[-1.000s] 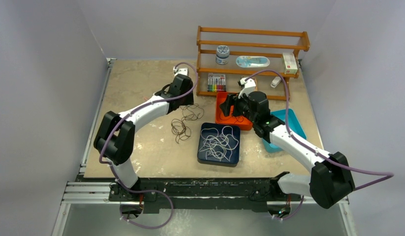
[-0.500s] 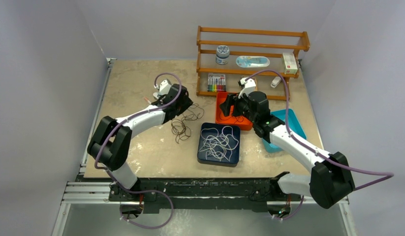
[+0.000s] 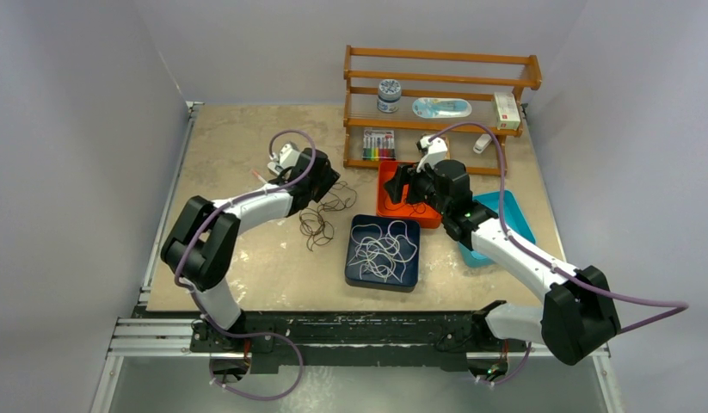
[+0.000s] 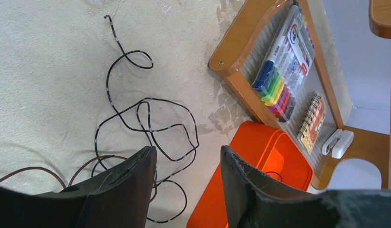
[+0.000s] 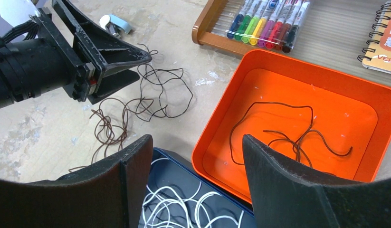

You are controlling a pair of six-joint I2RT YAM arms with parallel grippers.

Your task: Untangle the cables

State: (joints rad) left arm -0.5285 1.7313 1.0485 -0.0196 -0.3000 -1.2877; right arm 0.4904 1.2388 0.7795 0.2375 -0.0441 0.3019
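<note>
The left gripper shifts slightly left in its wrist view next and lowers onto a black cable loop (image 3: 339, 197) (image 4: 151, 130) clear of the brown cable.
A black cable (image 3: 335, 200) lies in loose loops on the table, also in the left wrist view (image 4: 150, 128). A brown cable (image 3: 314, 227) lies tangled just in front of it and overlaps it (image 5: 108, 130). A white cable (image 3: 383, 249) fills the dark blue tray (image 3: 352, 258). Another dark brown cable (image 5: 288, 128) lies in the orange tray (image 5: 217, 123). My left gripper (image 4: 187, 151) is open and empty, low over the black cable's near loops (image 3: 320, 185). My right gripper (image 5: 195, 140) is open and empty, above the left part of the orange tray (image 3: 400, 185).
A wooden rack (image 3: 436, 86) stands at the back with coloured markers (image 5: 264, 23), a spiral notebook (image 5: 386, 42), a tin and a box. A teal tray (image 3: 515, 215) sits at the right under my right arm. A small pale blue object (image 5: 112, 23) lies behind my left gripper.
My left arm's wrist has swung left and come down, bringing the gripper lower over the black cable. The right arm and the cables have not moved.
</note>
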